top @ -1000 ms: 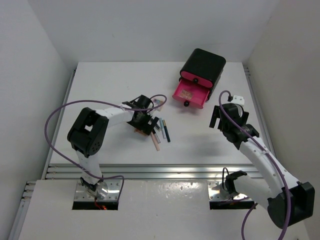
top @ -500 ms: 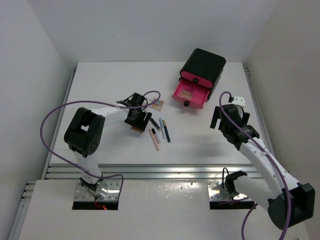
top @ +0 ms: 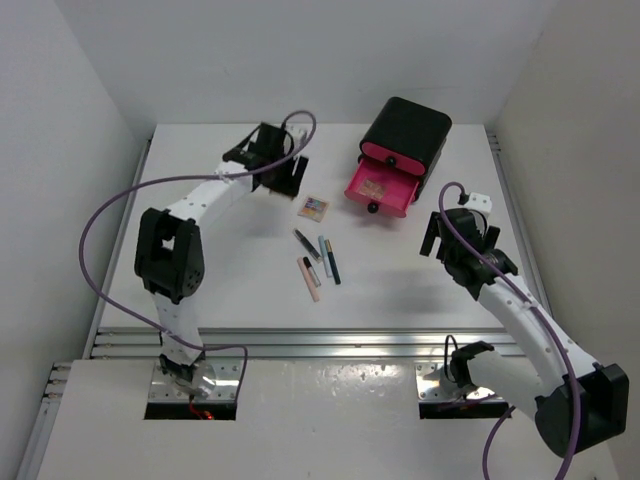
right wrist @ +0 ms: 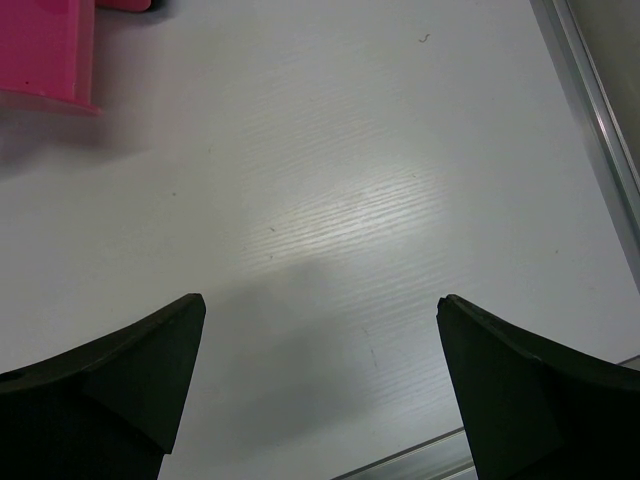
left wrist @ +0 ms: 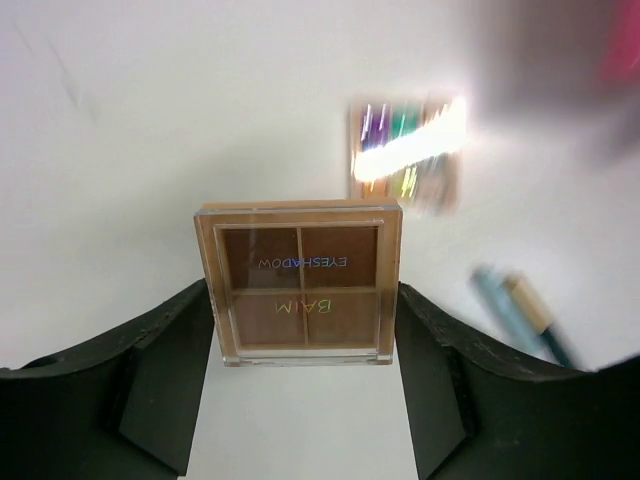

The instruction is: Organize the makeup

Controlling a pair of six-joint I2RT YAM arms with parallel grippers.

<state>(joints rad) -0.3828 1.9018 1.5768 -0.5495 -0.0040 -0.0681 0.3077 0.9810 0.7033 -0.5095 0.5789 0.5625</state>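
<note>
I will move my left gripper past the second palette and down over the pink drawer [top: 386, 188] next, because the drawer is open and has room.
My left gripper [left wrist: 302, 292] is shut on a square brown eyeshadow palette [left wrist: 300, 282], gripping its two side edges and holding it above the table. From the top view this gripper [top: 279, 170] hangs over the far left-centre of the table. A second palette [top: 313, 207] lies flat near the middle, blurred in the left wrist view [left wrist: 404, 153]. Several slim pencils [top: 319, 262] lie side by side nearer the front. Over the table's right side my right gripper [right wrist: 320, 335] stands wide open with nothing between its fingers.
A black box [top: 407, 133] sits at the back right with its lower pink drawer [top: 379, 190] pulled out toward the middle; a small item lies inside. The pink drawer corner [right wrist: 45, 50] shows in the right wrist view. A metal rail [top: 320, 342] runs along the front edge.
My left gripper closed on the palette beside the pencils, lifted it and swung back toward the far left-centre. The second palette now lies uncovered. The right arm has not moved.
</note>
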